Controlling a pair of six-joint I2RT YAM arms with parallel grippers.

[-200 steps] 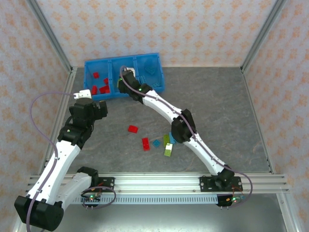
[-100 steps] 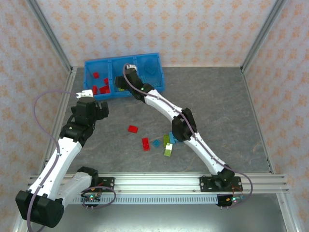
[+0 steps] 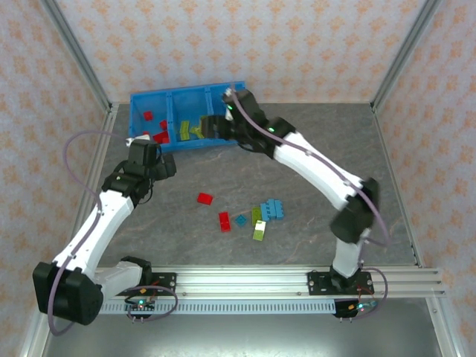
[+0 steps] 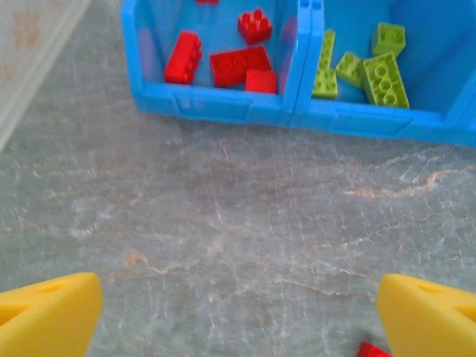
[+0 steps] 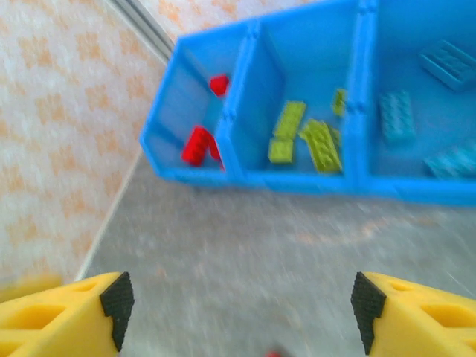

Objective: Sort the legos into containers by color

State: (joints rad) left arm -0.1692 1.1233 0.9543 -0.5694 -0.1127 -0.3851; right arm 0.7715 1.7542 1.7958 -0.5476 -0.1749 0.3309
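Note:
I need to bring my open left gripper back toward my base and down onto the nearer loose red lego (image 3: 204, 198), because that lego is still outside the tray (image 3: 171, 91).
The containers are three compartments of a blue tray (image 3: 171, 91) at the back left. Red legos (image 4: 238, 63) lie in its left compartment, lime green ones (image 4: 375, 67) in the middle, light blue ones (image 5: 398, 111) in the right. Loose legos sit mid-table: two red (image 3: 204, 198) (image 3: 224, 222), two lime green (image 3: 259, 232) and light blue ones (image 3: 271, 209). My left gripper (image 4: 238, 320) is open over bare table just in front of the tray (image 4: 223, 104), near its red end (image 3: 140, 140). My right gripper (image 5: 242, 309) is open and empty, hovering before the tray's front wall (image 5: 297, 182) by the middle compartment (image 3: 212, 128).
Metal frame posts (image 3: 78, 59) and patterned walls close in the left, back and right sides. A rail (image 3: 245, 279) with both arm bases runs along the near edge. The right arm (image 3: 320, 163) arches over the table's right middle.
My right gripper has opened and pulled back from over the middle compartment, its elbow swinging up and to the right. My left arm has shifted slightly right.

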